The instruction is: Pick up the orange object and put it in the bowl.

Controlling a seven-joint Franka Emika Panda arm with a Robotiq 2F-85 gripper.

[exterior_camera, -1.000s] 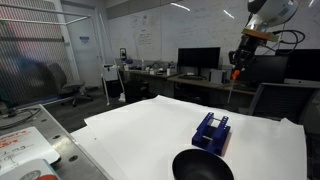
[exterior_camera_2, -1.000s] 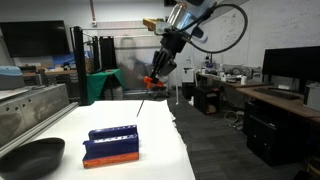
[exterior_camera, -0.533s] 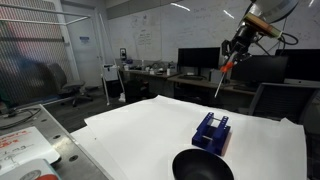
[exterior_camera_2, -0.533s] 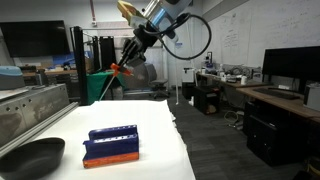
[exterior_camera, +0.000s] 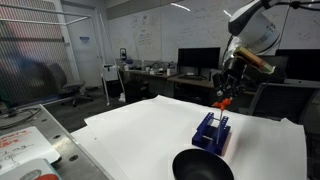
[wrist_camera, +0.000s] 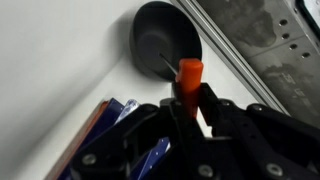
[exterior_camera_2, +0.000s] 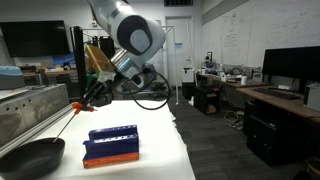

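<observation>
The orange-handled tool hangs high and short of the bowl, so my gripper moves down and across to the bowl's edge by the rack next and releases it.
My gripper [wrist_camera: 190, 102] is shut on the orange object [wrist_camera: 190, 74], a short orange-red peg with a thin dark stick hanging from it. In one exterior view the gripper [exterior_camera: 222, 93] [exterior_camera_2: 87, 99] holds the peg [exterior_camera: 222, 101] [exterior_camera_2: 77, 105] in the air, above the blue rack [exterior_camera: 211, 130] [exterior_camera_2: 112, 143]; in the other the peg is to the left of the rack. In an exterior view the stick slants down toward the black bowl [exterior_camera_2: 30, 157]. The bowl [exterior_camera: 202, 165] sits at the table's near edge, just past the rack. In the wrist view the bowl [wrist_camera: 165, 42] lies beyond the peg and the rack [wrist_camera: 108, 128] is at lower left.
The table is covered in white [exterior_camera: 140, 130]. A metal panel with printed sheets [exterior_camera: 25, 145] lies beside it, and its grey edge [exterior_camera_2: 30, 110] shows near the bowl. Desks with monitors [exterior_camera: 198, 60] and chairs stand behind.
The arm has swung down from high at the back, carrying the orange object across the table to a spot above the blue rack, closer to the bowl.
</observation>
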